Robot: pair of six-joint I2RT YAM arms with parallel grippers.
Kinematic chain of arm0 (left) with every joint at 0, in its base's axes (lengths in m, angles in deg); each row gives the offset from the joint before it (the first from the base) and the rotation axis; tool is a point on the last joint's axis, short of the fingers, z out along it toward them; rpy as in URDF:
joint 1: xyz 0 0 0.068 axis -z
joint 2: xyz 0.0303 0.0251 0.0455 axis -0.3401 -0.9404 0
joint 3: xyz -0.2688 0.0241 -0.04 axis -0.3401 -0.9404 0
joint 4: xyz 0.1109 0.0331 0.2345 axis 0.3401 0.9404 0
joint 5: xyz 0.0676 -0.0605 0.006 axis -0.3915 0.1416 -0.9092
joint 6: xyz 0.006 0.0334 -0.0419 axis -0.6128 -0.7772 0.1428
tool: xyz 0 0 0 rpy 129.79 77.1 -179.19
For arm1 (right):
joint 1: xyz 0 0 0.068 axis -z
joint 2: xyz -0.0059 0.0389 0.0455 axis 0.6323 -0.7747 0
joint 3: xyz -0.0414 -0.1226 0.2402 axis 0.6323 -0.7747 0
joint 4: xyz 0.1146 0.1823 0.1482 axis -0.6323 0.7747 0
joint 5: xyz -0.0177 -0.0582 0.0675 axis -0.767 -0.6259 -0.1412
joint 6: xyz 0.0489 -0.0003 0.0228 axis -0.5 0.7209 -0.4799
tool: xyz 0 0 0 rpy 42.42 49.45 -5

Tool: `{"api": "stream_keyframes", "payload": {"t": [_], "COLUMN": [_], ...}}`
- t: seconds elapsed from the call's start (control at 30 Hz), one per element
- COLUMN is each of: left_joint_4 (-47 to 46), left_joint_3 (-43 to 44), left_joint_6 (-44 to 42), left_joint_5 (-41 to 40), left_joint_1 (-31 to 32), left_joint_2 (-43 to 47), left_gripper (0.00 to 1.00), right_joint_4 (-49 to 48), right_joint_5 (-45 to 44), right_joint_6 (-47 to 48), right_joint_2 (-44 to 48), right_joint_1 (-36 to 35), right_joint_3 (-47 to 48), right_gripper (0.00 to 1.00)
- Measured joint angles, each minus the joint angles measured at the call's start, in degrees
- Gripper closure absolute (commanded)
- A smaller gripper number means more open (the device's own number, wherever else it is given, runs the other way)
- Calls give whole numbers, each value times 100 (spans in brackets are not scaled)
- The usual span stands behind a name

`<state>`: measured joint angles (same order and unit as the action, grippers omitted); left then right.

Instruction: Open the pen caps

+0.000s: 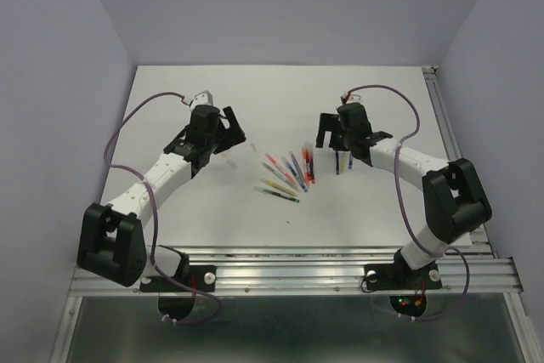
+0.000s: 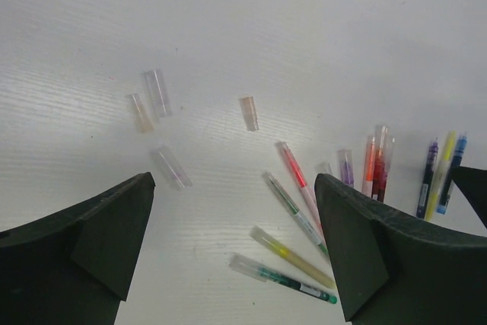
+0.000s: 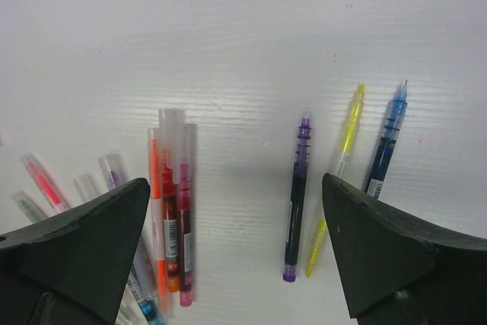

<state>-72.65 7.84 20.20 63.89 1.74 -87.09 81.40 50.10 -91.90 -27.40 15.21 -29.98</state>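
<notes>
My right gripper moves down to the left in the top view onto the pink pen beside the red one next, since the pink pen lies below that way.
Several loose pen caps lie on the white table in the left wrist view: a clear one [image 2: 157, 93], a pale orange one [image 2: 141, 112], a pinkish one [image 2: 249, 113] and one with a purple tinge [image 2: 172, 167]. Capped pens fan out below them: pink [image 2: 298, 180], green [image 2: 293, 211], yellow [image 2: 293, 256]. Three uncapped pens lie together: purple [image 3: 297, 195], yellow [image 3: 338, 173], blue [image 3: 384, 146]. My left gripper [image 2: 236, 180] is open and empty above the caps and capped pens. My right gripper [image 3: 236, 184] is open and empty above the purple pen.
Capped orange, red and pink pens [image 3: 171, 203] lie side by side left of the uncapped ones. The whole pen cluster [image 1: 289, 174] sits mid-table between the arms. The metal table rail [image 1: 297, 274] runs along the near edge.
</notes>
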Motion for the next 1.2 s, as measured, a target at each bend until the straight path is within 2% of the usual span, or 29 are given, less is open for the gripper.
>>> {"api": "stream_keyframes", "payload": {"t": [0.23,0.47,0.6,0.7,0.8,1.03,1.2], "left_joint_4": [-61,-48,-57,-59,-59,-66,-68], "left_joint_3": [-415,-551,-551,-551,-551,-551,-551], "left_joint_6": [42,44,44,42,42,39,39], "left_joint_5": [0,0,0,0,0,2,2], "left_joint_1": [0,0,0,0,0,0,0], "left_joint_2": [866,918,916,914,909,831,802], "left_gripper": [1,1,1,1,1,1,1], "right_joint_4": [61,293,439,501,509,522,520], "right_joint_5": [120,-63,-234,-249,-210,-127,-109], "right_joint_6": [63,83,85,92,103,103,81], "right_joint_2": [-68,-730,-1021,-1102,-1172,-1373,-1384], "right_joint_1": [-83,-317,-385,-396,-404,-459,-459], "right_joint_3": [57,555,748,752,752,752,754], "right_gripper": [0,1,14,18,26,30,42]}}
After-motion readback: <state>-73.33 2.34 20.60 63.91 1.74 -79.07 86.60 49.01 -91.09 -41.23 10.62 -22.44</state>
